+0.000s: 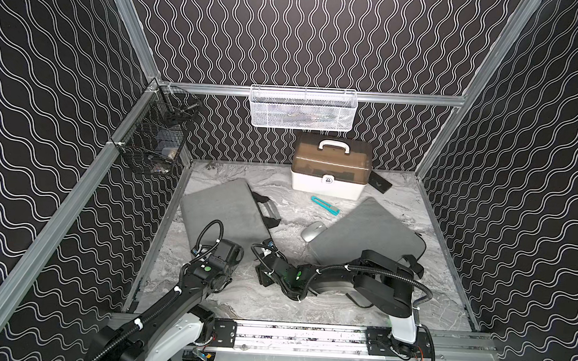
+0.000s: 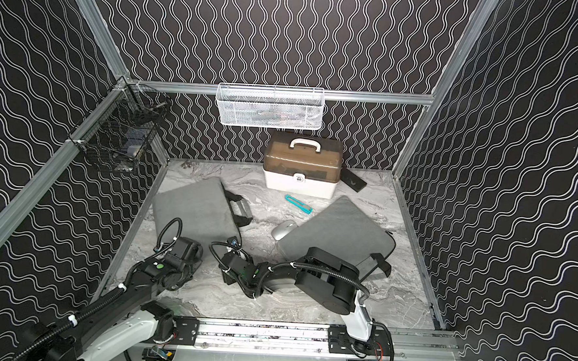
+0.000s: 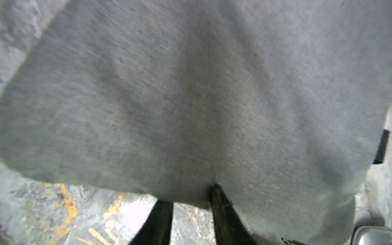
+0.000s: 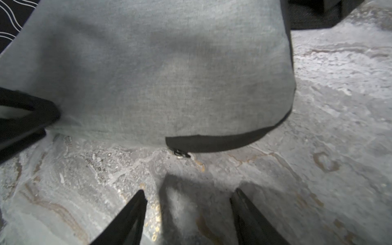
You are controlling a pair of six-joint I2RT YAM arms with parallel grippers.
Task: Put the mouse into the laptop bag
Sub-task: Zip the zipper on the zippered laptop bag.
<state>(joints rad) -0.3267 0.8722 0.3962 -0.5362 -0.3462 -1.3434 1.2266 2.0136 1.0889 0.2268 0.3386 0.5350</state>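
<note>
My right gripper next moves outward until its open fingers straddle the metal zipper pull, which lies just outward of them by the black-trimmed corner.
The silver mouse lies on the marble, against the left edge of the right-hand grey bag. The grey laptop bag lies flat at the left, black handles toward the middle. My left gripper is at its near edge. One finger lies on top of the fabric, the other runs underneath, so the edge is pinched between them. My right gripper stands open over bare marble with nothing between its fingers. It is just short of the zipper pull at the bag's black-trimmed corner.
A second grey bag lies at the right, partly under my right arm. A teal utility knife lies behind the mouse. A white toolbox with a brown lid stands at the back. Wire baskets hang on the walls.
</note>
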